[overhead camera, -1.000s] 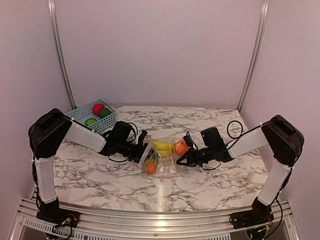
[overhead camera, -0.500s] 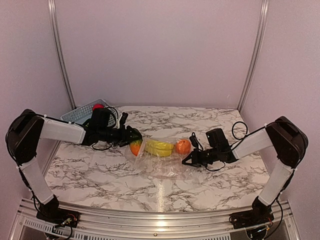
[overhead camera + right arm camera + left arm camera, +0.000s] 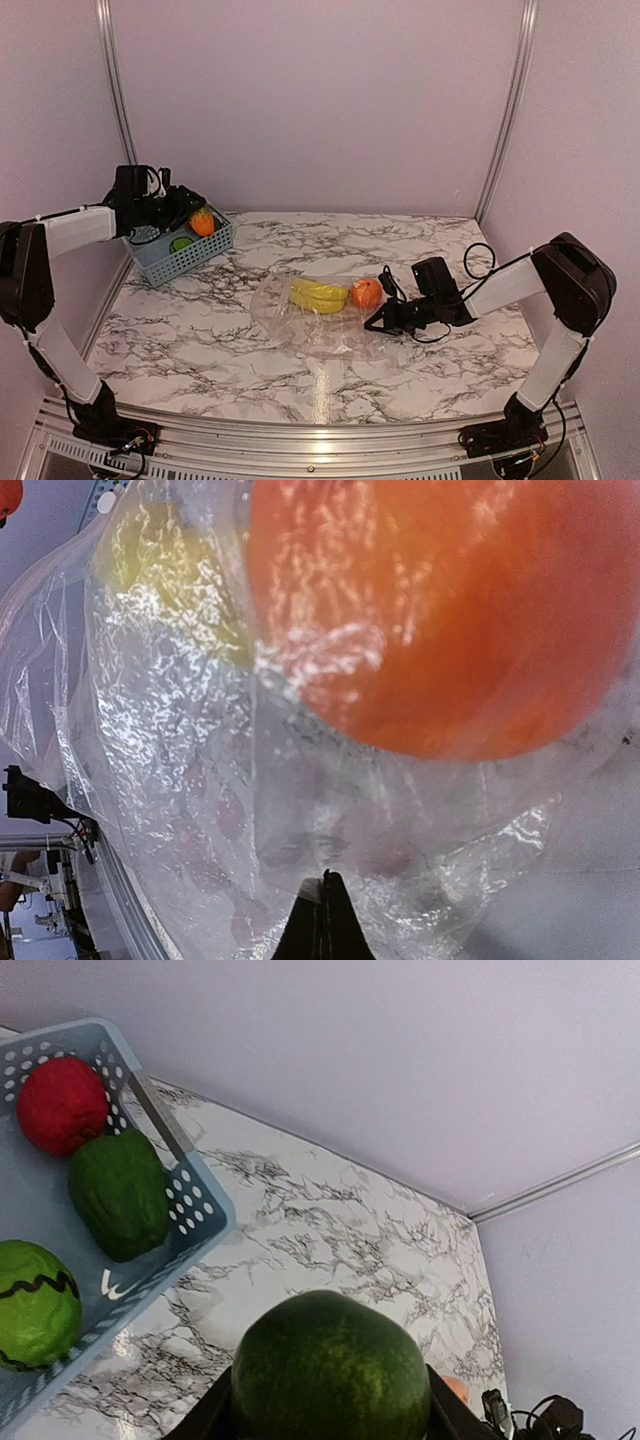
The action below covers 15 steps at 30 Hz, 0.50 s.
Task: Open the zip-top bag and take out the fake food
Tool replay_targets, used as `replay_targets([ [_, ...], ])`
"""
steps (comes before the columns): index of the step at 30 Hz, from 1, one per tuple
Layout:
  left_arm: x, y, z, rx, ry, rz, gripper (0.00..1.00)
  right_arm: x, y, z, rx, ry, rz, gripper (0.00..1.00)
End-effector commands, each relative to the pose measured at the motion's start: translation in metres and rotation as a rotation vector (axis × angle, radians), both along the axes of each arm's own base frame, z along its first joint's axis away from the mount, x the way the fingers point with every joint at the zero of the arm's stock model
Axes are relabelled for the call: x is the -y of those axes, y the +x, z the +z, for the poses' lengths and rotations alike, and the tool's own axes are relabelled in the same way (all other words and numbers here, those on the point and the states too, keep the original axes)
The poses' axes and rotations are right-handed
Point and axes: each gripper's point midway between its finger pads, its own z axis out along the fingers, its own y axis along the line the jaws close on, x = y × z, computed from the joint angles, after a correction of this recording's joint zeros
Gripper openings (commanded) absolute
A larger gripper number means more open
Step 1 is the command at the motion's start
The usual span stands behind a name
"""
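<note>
Red and green pieces occupy the other end of the basket, so my left gripper shifts left in the top view next and lowers over the basket's bare bottom.
The clear zip-top bag lies flat on the marble table, with yellow bananas and an orange in it. My right gripper is shut on the bag's right edge; in the right wrist view its closed tips pinch the plastic below the orange. My left gripper is shut on a plump, mango-like orange and green fruit and holds it over the blue basket. In the left wrist view only its dark green end shows between the jaws.
The blue lattice basket stands at the back left corner and holds a red ball fruit, a dark green piece and a light green piece. Walls close the back and sides.
My left arm has carried the orange piece from the bag up and back left to over the basket. The bag has spread out flat. My right gripper has stayed on the bag.
</note>
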Motion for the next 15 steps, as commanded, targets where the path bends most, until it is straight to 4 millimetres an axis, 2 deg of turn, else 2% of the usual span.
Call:
replay_targets([
  [1,-0.071,0.021,-0.013,-0.084,0.123,0.228,0.39,-0.002,0.007,0.013,0.044,0.01,0.004,0.0],
  [3,-0.092,0.03,-0.016,-0.088,0.156,0.291,0.39,-0.002,0.007,0.012,0.041,0.012,0.002,0.0],
  [6,-0.112,0.039,-0.025,-0.108,0.24,0.359,0.39,-0.003,0.008,0.011,0.04,0.014,0.008,0.0],
  [7,-0.132,0.042,-0.028,-0.122,0.262,0.406,0.39,-0.004,0.008,0.012,0.042,0.015,0.012,0.0],
  [10,-0.161,0.049,-0.037,-0.161,0.314,0.488,0.4,-0.005,0.01,0.012,0.044,0.018,0.017,0.0],
  [15,-0.189,0.067,-0.051,-0.193,0.377,0.549,0.43,-0.01,0.013,0.012,0.048,0.021,0.036,0.0],
])
